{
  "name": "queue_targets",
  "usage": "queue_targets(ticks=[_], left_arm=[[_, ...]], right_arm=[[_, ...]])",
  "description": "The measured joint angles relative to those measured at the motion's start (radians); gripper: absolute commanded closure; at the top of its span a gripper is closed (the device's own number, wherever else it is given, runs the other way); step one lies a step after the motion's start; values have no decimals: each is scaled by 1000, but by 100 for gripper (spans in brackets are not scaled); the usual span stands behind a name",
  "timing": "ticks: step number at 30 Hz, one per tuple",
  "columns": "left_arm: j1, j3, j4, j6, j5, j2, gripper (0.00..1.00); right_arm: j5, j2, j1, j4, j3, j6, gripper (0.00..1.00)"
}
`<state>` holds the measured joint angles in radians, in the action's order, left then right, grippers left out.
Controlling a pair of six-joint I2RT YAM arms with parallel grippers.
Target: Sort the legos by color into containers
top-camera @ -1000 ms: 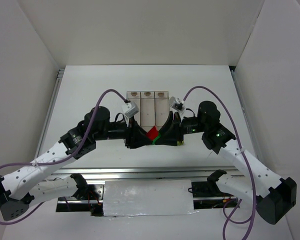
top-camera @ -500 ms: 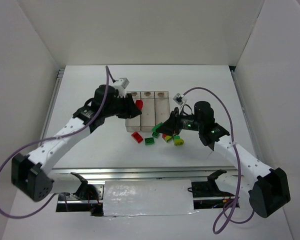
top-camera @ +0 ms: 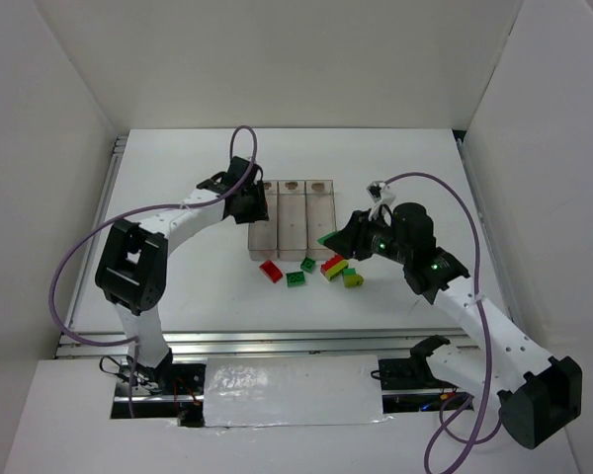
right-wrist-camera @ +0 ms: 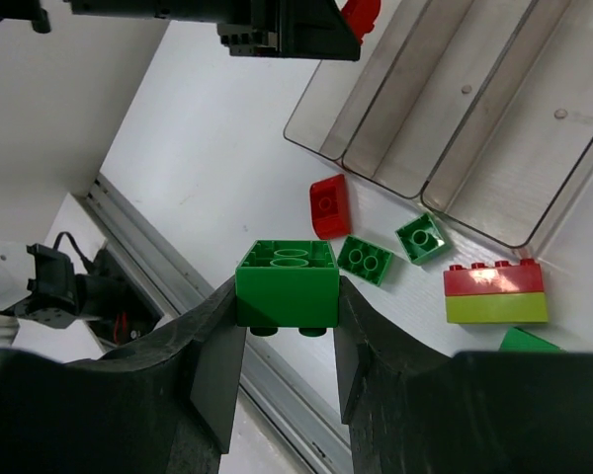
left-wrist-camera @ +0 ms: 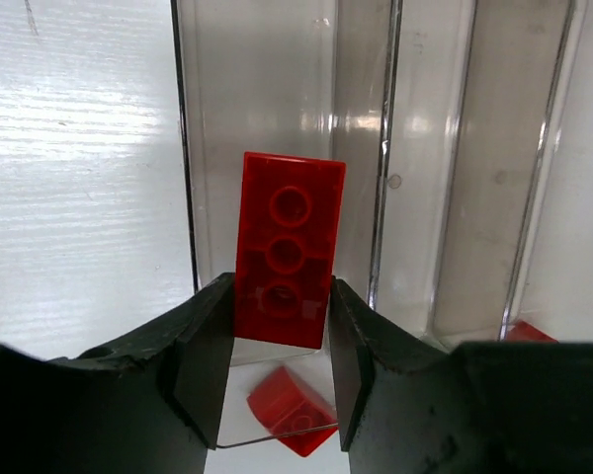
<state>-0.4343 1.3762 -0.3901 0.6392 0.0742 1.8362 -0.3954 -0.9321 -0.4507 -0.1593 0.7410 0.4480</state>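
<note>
The middle container (right-wrist-camera: 445, 109) is to the left of my right gripper in the top view. My right gripper should next move outward and across over it and release the green lego (right-wrist-camera: 288, 286).
Three clear containers (top-camera: 292, 219) stand side by side at mid-table. My left gripper (top-camera: 258, 208) hangs over the leftmost one (left-wrist-camera: 277, 99), shut on a red lego (left-wrist-camera: 287, 247). Another red lego (left-wrist-camera: 292, 420) shows below, through the plastic. My right gripper (top-camera: 334, 240) is by the near right corner of the bins, shut on a green lego (right-wrist-camera: 288, 286) held above the table. On the table in front of the bins lie a red lego (right-wrist-camera: 328, 207), two green ones (right-wrist-camera: 365, 260) (right-wrist-camera: 422, 239) and a red-on-yellow-green stack (right-wrist-camera: 495, 293).
White walls enclose the table on three sides. A metal rail (top-camera: 277, 341) runs along the near edge. Another green and yellow piece (top-camera: 353, 278) lies beside the stack.
A second ago both grippers were together at the pile in front of the bins. The left has carried the red lego back over the left bin; the right has moved the green lego back and rightward.
</note>
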Motion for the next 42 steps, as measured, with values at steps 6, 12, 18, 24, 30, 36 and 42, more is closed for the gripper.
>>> queue_targets(ticks=[6,12,18,24,30,36,42], left_arm=[[1,7,6,20,-6,5,0],[2,-70,11,25,-8,-100,0],[1,-264,-5,90,71,-474,1],[-16,-362,-147,108,162,-724,1],[-21,-349,-329,40,239,-858,0],[-21,-361,-385,-55,314,-945,0],[8,-375,-385,-93,309,-944,1]], right_arm=[[50,-72,-4,-56,42,0,100],[185,-266,-53,-142,217,5,91],[369,-610,-148,-256,602,8,89],[475,-897,-175,-360,835,5,82],[509,-1005,-183,-433,880,4,47],[519,-1006,-191,-439,884,10,1],[549,-972,-216,-424,858,19,0]])
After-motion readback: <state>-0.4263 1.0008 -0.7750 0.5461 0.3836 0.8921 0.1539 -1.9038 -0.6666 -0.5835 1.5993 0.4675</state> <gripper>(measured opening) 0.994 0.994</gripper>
